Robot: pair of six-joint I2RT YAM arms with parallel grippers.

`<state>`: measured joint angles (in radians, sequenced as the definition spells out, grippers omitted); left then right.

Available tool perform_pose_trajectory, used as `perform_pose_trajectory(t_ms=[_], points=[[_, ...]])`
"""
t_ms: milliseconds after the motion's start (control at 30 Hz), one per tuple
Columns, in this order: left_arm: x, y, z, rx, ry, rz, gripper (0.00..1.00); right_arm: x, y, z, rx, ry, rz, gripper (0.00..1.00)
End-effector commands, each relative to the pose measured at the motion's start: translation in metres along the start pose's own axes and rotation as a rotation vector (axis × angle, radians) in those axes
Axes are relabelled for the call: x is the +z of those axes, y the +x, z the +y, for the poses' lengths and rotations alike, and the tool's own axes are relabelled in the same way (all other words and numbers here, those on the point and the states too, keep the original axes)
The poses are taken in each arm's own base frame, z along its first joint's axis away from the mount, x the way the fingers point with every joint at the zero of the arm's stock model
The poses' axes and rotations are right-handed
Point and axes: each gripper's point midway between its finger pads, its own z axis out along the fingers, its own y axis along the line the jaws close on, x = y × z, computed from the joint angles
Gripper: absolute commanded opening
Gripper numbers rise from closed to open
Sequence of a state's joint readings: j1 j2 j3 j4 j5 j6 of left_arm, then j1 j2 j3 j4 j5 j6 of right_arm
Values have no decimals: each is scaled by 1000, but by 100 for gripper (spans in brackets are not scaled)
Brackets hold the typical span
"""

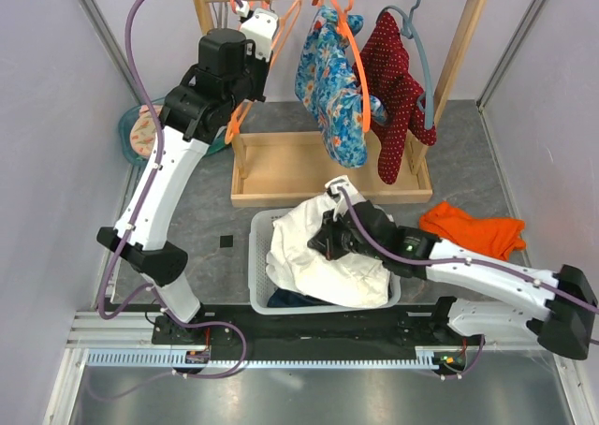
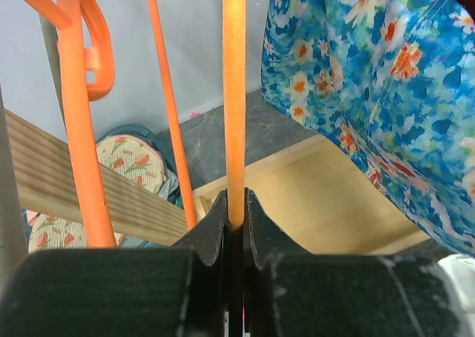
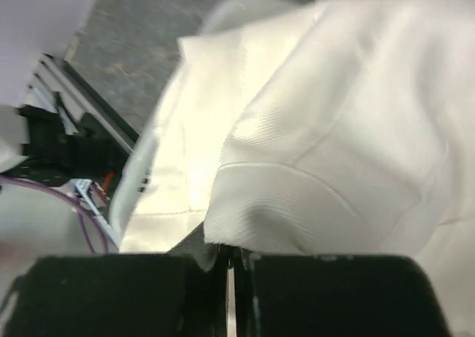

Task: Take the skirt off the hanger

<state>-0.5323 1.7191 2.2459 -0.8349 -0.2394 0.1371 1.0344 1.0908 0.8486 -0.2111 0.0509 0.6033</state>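
Observation:
The left gripper moves a little outward toward the wooden top bar next and opens.
My left gripper (image 1: 266, 41) (image 2: 235, 214) is up at the rack, shut on the thin bar of a bare orange hanger (image 1: 241, 116) (image 2: 234, 92). No garment hangs on that hanger. My right gripper (image 1: 328, 238) (image 3: 230, 259) is over the basket, shut on a fold of a white garment (image 1: 323, 256) (image 3: 334, 144). A strip of dark blue fabric (image 1: 285, 300) shows under the white garment in the basket. I cannot tell whether it is the skirt.
A wooden rack (image 1: 309, 168) holds more orange hangers, a blue floral garment (image 1: 332, 88) and a red dotted garment (image 1: 398, 88) on a grey-blue hanger. The white basket (image 1: 257, 256) stands in front. An orange cloth (image 1: 473, 228) lies at the right, and a teal tub (image 1: 140, 130) at the left.

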Motion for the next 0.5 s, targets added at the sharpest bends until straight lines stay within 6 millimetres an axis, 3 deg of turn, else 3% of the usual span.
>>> perform_pose_trajectory(t_ms=[0, 100, 267, 467], points=[[-4, -37, 13, 5, -53, -118, 2, 28, 34, -28, 132, 84, 52, 0], [1, -42, 13, 7, -51, -128, 2, 46, 67, -54, 188, 165, 150, 0], [3, -52, 13, -4, -53, -161, 2, 67, 107, -74, 251, 197, 232, 0], [6, -60, 11, -10, -33, -181, 2, 70, 123, -86, 249, 196, 224, 0]])
